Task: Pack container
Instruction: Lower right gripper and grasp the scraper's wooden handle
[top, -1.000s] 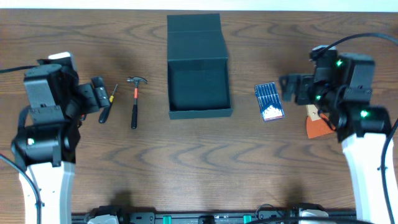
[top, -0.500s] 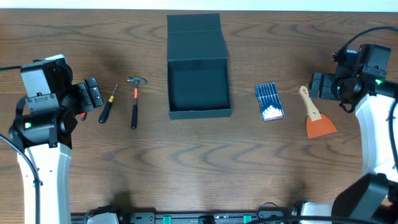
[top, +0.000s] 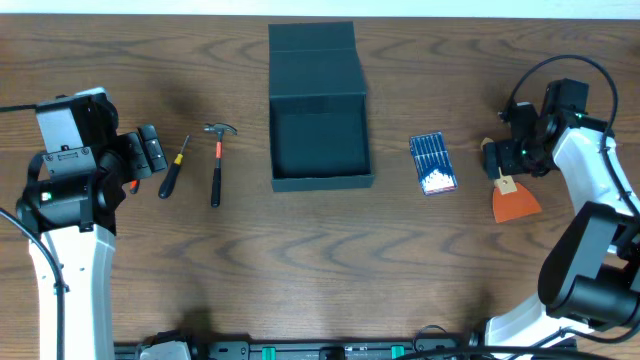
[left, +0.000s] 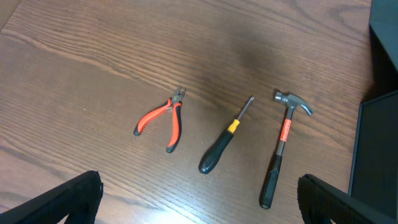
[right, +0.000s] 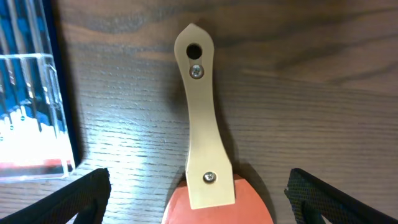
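The robot should next lower its right gripper onto the scraper's pale handle (top: 504, 182) (right: 206, 155) just short of the orange blade, because the gripper's open fingers are already on either side.
The container (top: 320, 140), a dark teal-black square box, stands open at the table's middle with its flap lid (top: 312, 55) lying flat behind it. My right gripper (top: 497, 158) is open over a scraper (top: 514, 198) that has a pale wooden handle (right: 200, 118) and an orange blade. In the right wrist view the gripper (right: 202, 199) has its fingers wide on either side of the handle, not touching it. My left gripper (top: 150, 150) is open and empty. It hovers above red-handled pliers (left: 163, 118), a screwdriver (left: 224, 144) and a hammer (left: 283, 146).
A clear case of blue bits (top: 432, 162) lies between the container and the scraper, and its edge (right: 37, 93) is close to my right gripper's left finger. The container's wall (left: 376, 155) is right of the hammer.
My right gripper has swung right and down from high up near the case of bits toward the scraper's handle. The left arm has barely moved.
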